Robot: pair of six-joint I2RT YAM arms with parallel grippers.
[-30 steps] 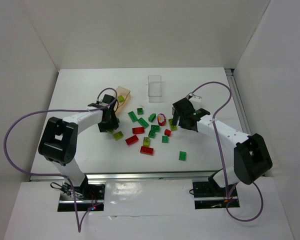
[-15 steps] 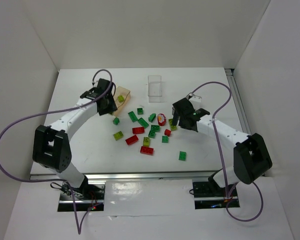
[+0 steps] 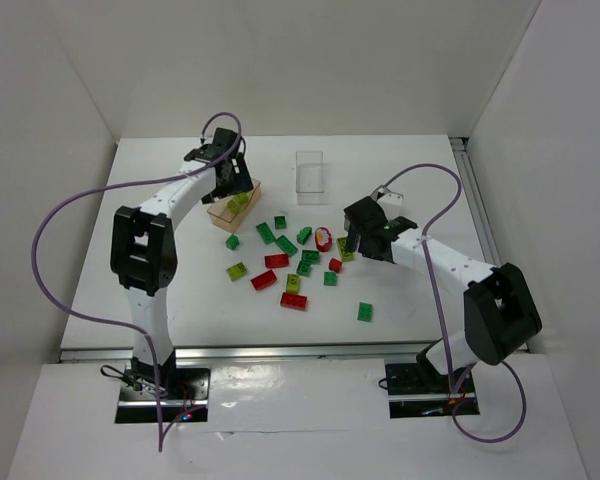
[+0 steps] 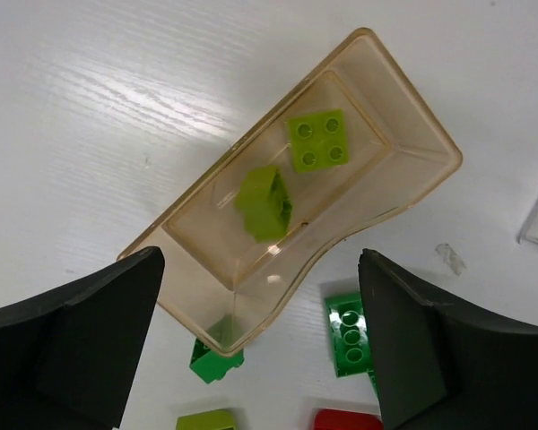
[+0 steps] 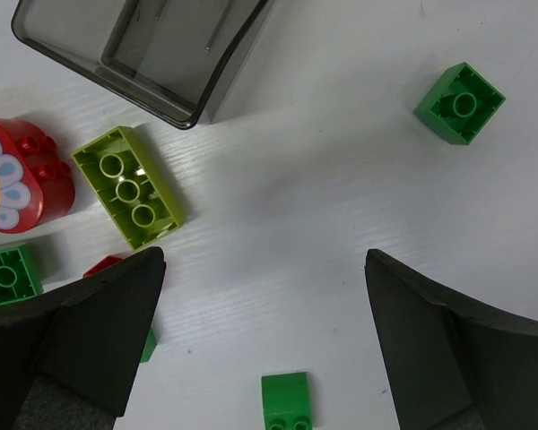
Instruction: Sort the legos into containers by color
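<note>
The green lego at the near corner of the box lies unsorted, so my left gripper should next draw back from above the orange-tan container (image 4: 412, 184) and lower onto that lego.
My left gripper (image 4: 260, 296) hangs open above the orange-tan container (image 4: 412, 184); in the top view it (image 3: 230, 178) sits over that box (image 3: 223, 212). Two yellow-green legos lie inside, one flat (image 4: 317, 139) and one tilted and blurred (image 4: 265, 202). My right gripper (image 5: 264, 269) is open over bare table, holding nothing, beside the smoky grey container (image 5: 143, 45). Around it lie a yellow-green lego (image 5: 128, 186) and green legos (image 5: 459, 103) (image 5: 285, 403). More red, green and yellow-green legos (image 3: 276, 261) are scattered mid-table. The clear container (image 3: 310, 172) stands at the back.
A red round piece with a flower face (image 5: 13, 175) lies left of the right gripper. Green legos (image 4: 217, 358) (image 4: 348, 333) lie just below the orange-tan box. White walls enclose the table (image 3: 160, 300) on three sides.
The left arm swung from the brick pile back to the orange-tan container and its jaws opened; a second yellow-green lego is now in that box. The right arm stayed put.
</note>
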